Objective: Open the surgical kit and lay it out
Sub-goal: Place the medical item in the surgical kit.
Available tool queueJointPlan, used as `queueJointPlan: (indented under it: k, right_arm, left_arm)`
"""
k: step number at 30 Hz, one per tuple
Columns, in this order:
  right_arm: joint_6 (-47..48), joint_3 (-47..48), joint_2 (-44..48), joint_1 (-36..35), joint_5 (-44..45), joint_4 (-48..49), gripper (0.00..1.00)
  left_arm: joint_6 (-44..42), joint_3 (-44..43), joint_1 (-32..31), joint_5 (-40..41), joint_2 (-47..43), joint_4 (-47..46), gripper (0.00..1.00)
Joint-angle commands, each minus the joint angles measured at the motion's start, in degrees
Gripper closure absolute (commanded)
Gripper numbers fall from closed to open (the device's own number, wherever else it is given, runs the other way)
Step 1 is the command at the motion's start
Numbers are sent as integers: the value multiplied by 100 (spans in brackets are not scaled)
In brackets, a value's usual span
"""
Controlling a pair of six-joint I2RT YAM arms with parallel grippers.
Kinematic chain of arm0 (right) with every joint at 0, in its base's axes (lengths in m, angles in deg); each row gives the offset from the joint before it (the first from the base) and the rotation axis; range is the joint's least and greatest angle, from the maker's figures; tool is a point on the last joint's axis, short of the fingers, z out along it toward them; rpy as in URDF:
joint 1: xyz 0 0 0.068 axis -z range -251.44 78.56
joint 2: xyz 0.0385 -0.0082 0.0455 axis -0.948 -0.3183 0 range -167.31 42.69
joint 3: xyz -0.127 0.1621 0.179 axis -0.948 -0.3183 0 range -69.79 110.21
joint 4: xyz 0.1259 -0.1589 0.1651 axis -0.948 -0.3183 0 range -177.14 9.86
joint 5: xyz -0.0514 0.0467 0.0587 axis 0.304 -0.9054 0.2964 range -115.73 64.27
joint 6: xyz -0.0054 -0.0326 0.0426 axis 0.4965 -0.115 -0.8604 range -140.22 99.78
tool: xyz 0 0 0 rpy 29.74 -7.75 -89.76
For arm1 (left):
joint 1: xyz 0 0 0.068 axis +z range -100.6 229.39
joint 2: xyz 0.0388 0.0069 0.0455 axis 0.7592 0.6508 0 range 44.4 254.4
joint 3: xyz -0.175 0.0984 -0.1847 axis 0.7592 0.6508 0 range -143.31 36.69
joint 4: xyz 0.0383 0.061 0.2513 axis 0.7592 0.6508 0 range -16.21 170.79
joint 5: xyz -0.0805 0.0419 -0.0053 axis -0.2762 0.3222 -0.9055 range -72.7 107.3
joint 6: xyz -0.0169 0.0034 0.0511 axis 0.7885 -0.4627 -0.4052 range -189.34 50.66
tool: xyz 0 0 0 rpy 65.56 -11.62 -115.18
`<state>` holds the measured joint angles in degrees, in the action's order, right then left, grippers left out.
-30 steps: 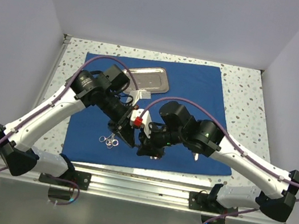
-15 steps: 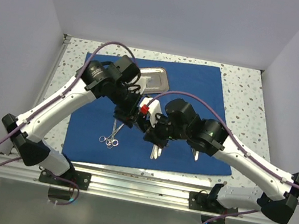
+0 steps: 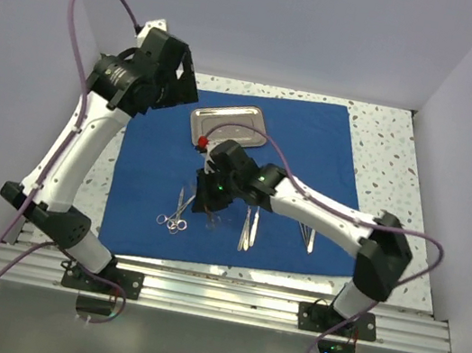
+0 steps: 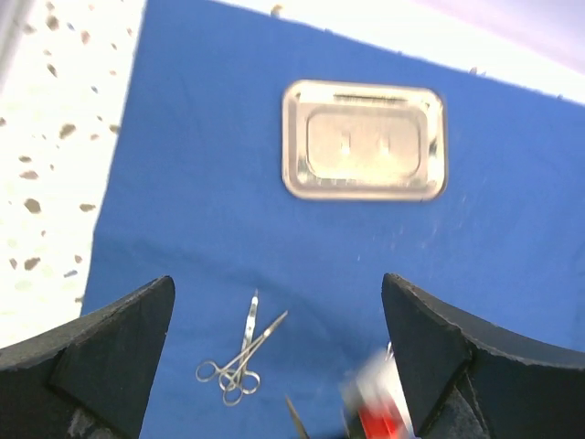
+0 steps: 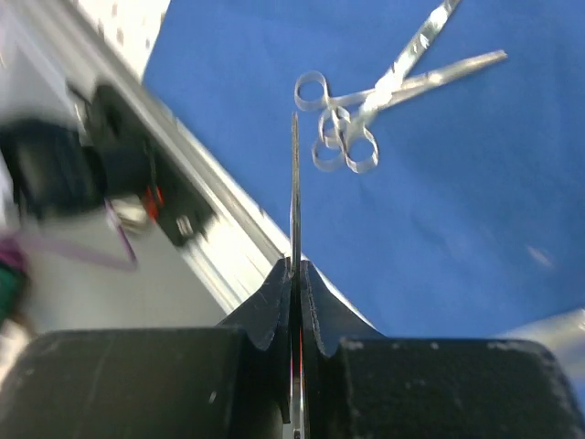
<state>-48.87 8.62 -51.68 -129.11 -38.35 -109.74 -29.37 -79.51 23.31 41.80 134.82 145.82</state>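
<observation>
My right gripper is above the crossed scissors and forceps, which are to its left in the top view. It should go down over them next and release the thin silver instrument, since they show similar rings.
The royal-blue cloth wrap (image 3: 313,154) lies spread flat, and the small steel tray (image 3: 229,125) (image 4: 364,139) sits empty near its far edge. Ring-handled scissors and forceps (image 3: 176,216) (image 4: 233,361) (image 5: 366,119) lie crossed at the cloth's near left. My right gripper (image 3: 213,202) (image 5: 294,270) hovers beside them, shut on a thin silver instrument (image 5: 295,183) seen edge-on. My left gripper (image 3: 172,83) (image 4: 279,302) is raised high over the far left of the cloth. It is open wide, with nothing between its fingers (image 4: 119,338).
More silver instruments (image 3: 248,229) lie on the near middle of the cloth, and two more (image 3: 307,238) to their right. A speckled tabletop (image 3: 386,157) surrounds the cloth. A metal rail (image 3: 224,298) runs along the near edge.
My left gripper opened and its arm rose and pulled back to the far left. The right arm swung left across the cloth with the thin instrument still pinched.
</observation>
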Motion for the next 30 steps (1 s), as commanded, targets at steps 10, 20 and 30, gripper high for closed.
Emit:
queueJointPlan:
  k: [10, 20, 30]
  right_arm:
    - [-3701, 1078, -1848, 256, 92, 896, 100]
    - [-3868, 1616, -2411, 213, -83, 614, 100]
    - [-3297, 1396, -2235, 195, -188, 70, 32]
  left_arm:
    - [-199, 862, -54, 1119, -1429, -831, 0]
    - [-489, 1311, -54, 988, -1746, -1156, 0]
    - [-648, 1284, -54, 821, -1553, -1472, 0]
